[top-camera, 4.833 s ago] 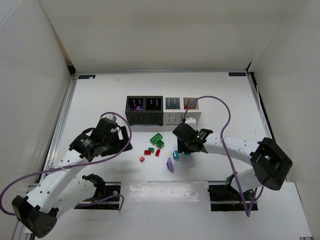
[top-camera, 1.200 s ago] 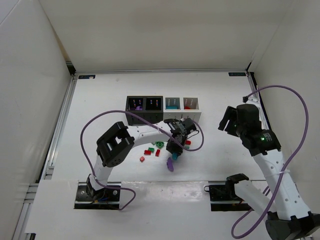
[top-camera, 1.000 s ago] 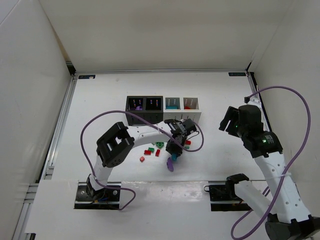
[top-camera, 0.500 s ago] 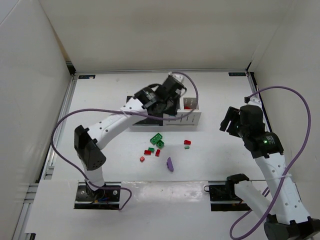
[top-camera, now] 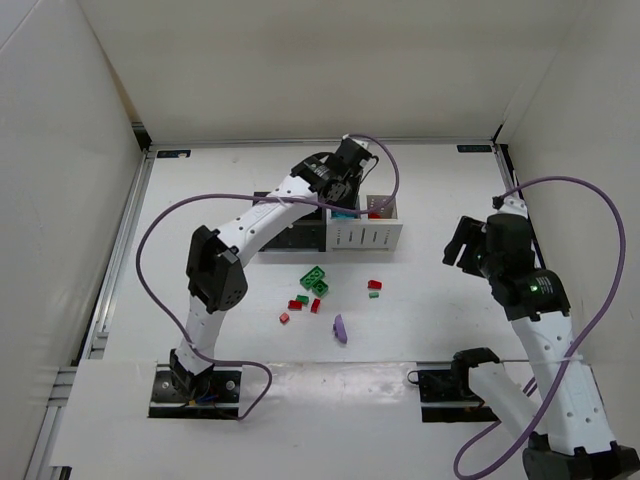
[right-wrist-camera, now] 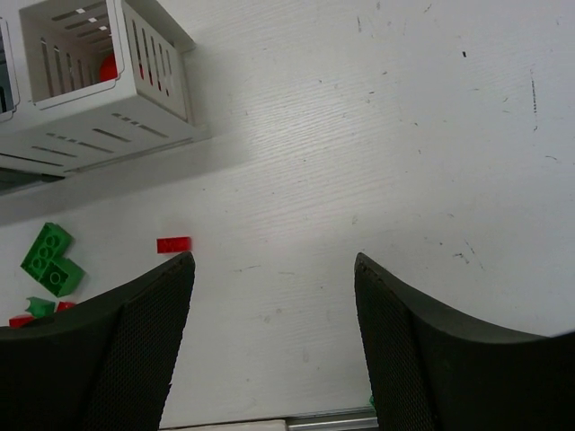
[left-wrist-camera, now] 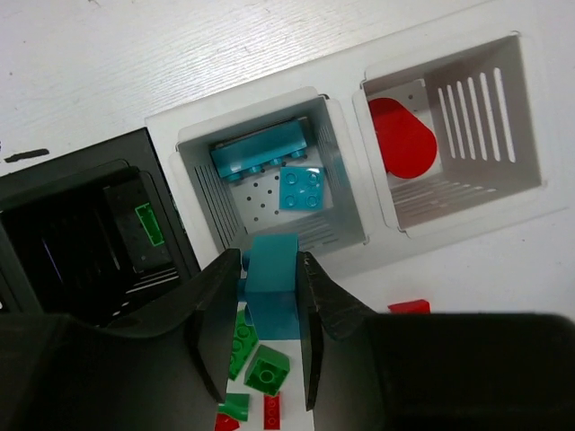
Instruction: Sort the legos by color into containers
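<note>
The right gripper moves down, back and across onto the purple lego next, since that lego lies below it and to its left in the top view.
My left gripper [top-camera: 342, 188] hangs over the row of containers [top-camera: 372, 238], shut on a teal lego [left-wrist-camera: 272, 285] that sits upright between its fingers. Below it is the white bin [left-wrist-camera: 340, 184] with two teal bricks [left-wrist-camera: 260, 153] inside. Another white bin [left-wrist-camera: 454, 171] to the right holds a red piece [left-wrist-camera: 402, 139], and a black bin [left-wrist-camera: 54, 193] to the left holds a green piece [left-wrist-camera: 148, 224]. Loose legos lie in front: green [top-camera: 315, 280], red [top-camera: 374, 285], purple [top-camera: 341, 328]. My right gripper [top-camera: 463, 246] stands open and empty at the right, high above the table.
White walls close in the table on three sides, with a metal rail [top-camera: 125, 250] along the left edge. In the right wrist view the white bin's corner [right-wrist-camera: 153, 108], a red brick [right-wrist-camera: 173, 244] and green bricks [right-wrist-camera: 52, 260] lie to the left.
My left gripper rose from the loose pile with the teal lego and swung back over the containers, ending above the teal bin. The right arm rose and moved away to the right.
</note>
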Robot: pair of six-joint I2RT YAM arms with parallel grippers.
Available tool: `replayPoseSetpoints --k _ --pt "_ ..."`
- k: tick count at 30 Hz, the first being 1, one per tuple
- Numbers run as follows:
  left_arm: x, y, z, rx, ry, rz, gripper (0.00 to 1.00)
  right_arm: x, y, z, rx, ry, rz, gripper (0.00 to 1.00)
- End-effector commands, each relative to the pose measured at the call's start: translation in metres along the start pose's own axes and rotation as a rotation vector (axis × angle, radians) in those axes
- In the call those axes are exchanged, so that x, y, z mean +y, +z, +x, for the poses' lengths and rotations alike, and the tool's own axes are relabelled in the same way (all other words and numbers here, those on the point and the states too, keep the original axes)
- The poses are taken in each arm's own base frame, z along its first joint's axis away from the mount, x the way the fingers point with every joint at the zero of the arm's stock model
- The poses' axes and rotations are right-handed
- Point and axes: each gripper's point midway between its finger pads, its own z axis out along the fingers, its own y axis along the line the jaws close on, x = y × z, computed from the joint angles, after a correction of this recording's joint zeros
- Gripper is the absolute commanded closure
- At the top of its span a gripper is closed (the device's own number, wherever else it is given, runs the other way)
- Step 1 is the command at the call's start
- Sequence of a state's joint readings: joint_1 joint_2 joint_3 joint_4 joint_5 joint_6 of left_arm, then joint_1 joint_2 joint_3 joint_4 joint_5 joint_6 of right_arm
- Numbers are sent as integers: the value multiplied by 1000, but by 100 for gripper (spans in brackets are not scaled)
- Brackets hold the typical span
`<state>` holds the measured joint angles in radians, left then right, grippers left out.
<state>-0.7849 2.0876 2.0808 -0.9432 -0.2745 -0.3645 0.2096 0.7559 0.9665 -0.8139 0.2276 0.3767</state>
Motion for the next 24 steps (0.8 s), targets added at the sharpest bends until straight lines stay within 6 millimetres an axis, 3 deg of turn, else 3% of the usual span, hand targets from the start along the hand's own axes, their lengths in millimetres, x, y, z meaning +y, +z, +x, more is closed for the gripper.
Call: replayPoseSetpoints --k 1,4,9,12,15,16,18,19,21,23,24 --pt "6 -18 -30 -89 -31 3 59 -1 -4 -2 -10 -11 -20 26" --pt "4 -14 -34 -98 -19 7 54 -1 -3 2 4 -14 -26 26" --pt "2 -11 -27 -75 -9 12 18 -1 -5 4 12 -36 -25 26" --pt "1 -16 -25 -74 0 30 8 2 -3 5 19 -51 -34 26" --pt "1 -29 -26 -78 4 46 8 9 -2 7 29 -80 -42 26" --pt "1 -43 -33 -105 -4 63 8 11 0 9 39 -87 -40 26" --pt "2 -53 -30 -102 -10 78 7 21 -3 12 39 -122 -56 26" --pt "7 -71 -28 -116 -18 90 3 29 -5 15 44 -147 -81 26" --pt "15 -75 -13 -93 -36 74 0 47 -8 24 55 -210 -123 26" --pt "29 -109 -5 -129 -77 72 0 55 -7 32 75 -222 -130 26" --pt "36 -128 -5 -159 -103 77 0 71 -13 43 88 -274 -184 26"
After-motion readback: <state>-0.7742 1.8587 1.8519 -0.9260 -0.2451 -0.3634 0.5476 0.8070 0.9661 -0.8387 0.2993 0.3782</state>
